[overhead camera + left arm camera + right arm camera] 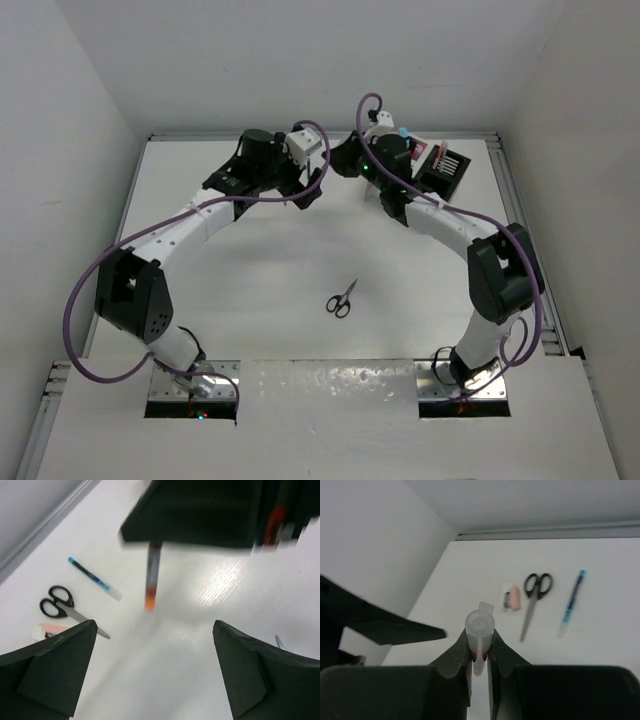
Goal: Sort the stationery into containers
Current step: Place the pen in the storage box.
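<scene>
My right gripper swings away from my left gripper next, turning outward. It then lowers over the far end [449, 162] of the black container, since slim pens show in the black container.
My right gripper [480, 652] is shut on an orange pen [480, 626] with a clear cap and holds it upright above the table. In the left wrist view the pen [152, 577] hangs orange tip down from the blurred right gripper. My left gripper [155, 630] is open and empty, just short of the pen. On the table beyond lie a blue pen [95, 578], black-handled scissors [61, 605] and a small pink-and-white piece [47, 629]. A second pair of scissors [342, 299] lies mid-table. The black container [447, 170] stands at the back right; the white one is hidden.
Both grippers [312, 188] [348, 160] meet near the table's back middle. The back wall and a raised rail [545, 532] run close behind the loose items. The left gripper's finger [395, 627] shows at the left of the right wrist view.
</scene>
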